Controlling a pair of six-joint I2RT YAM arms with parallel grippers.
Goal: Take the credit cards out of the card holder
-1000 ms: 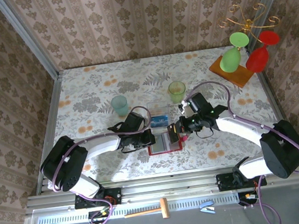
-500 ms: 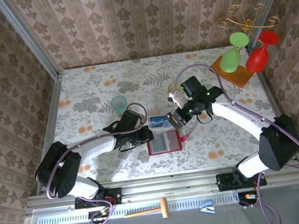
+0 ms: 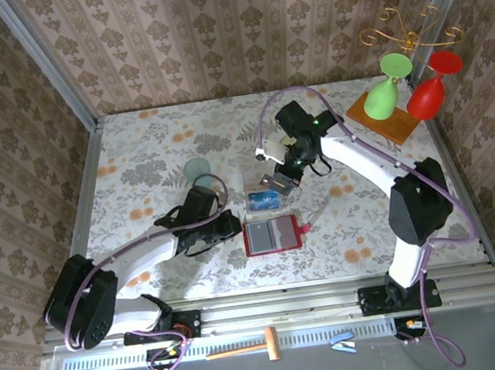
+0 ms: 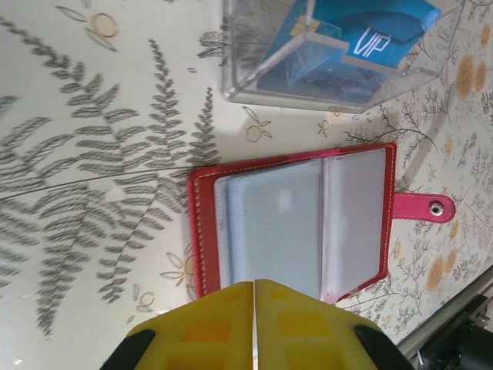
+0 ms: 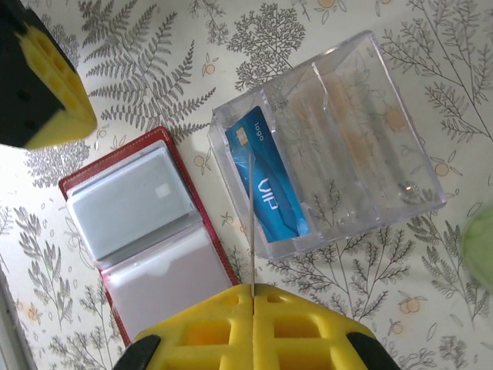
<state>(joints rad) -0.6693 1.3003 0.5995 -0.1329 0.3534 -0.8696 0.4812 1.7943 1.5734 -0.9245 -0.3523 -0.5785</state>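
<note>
The dark card hangs at an angle to the slot, so the robot's right gripper will next turn in line with the clear box's empty middle slot (image 3: pixel 255 185) (image 5: pixel 317 146) below it, lower and release.
The red card holder (image 3: pixel 272 234) lies open on the table, its grey pockets (image 4: pixel 293 223) facing up. My right gripper (image 5: pixel 253 287) is shut on a thin dark credit card (image 5: pixel 253 216), seen edge-on, held above the near wall of the clear box (image 5: pixel 339 169). From above, that card (image 3: pixel 275 184) hangs at the right gripper (image 3: pixel 284 171) over the box. A blue credit card (image 5: pixel 269 185) lies inside the box (image 4: pixel 339 54). My left gripper (image 4: pixel 254 284) is shut with nothing in it, at the card holder's left edge (image 3: pixel 233 226).
A teal cup (image 3: pixel 198 168) stands left of the box. A green glass (image 3: pixel 383 87) and a red glass (image 3: pixel 426 91) hang by a wooden stand (image 3: pixel 390 120) at the far right. The card holder's snap tab (image 4: pixel 424 206) points right.
My right gripper has lifted the dark card off the card holder and carried it away from me to above the clear box. My left gripper has drawn back slightly to the left.
</note>
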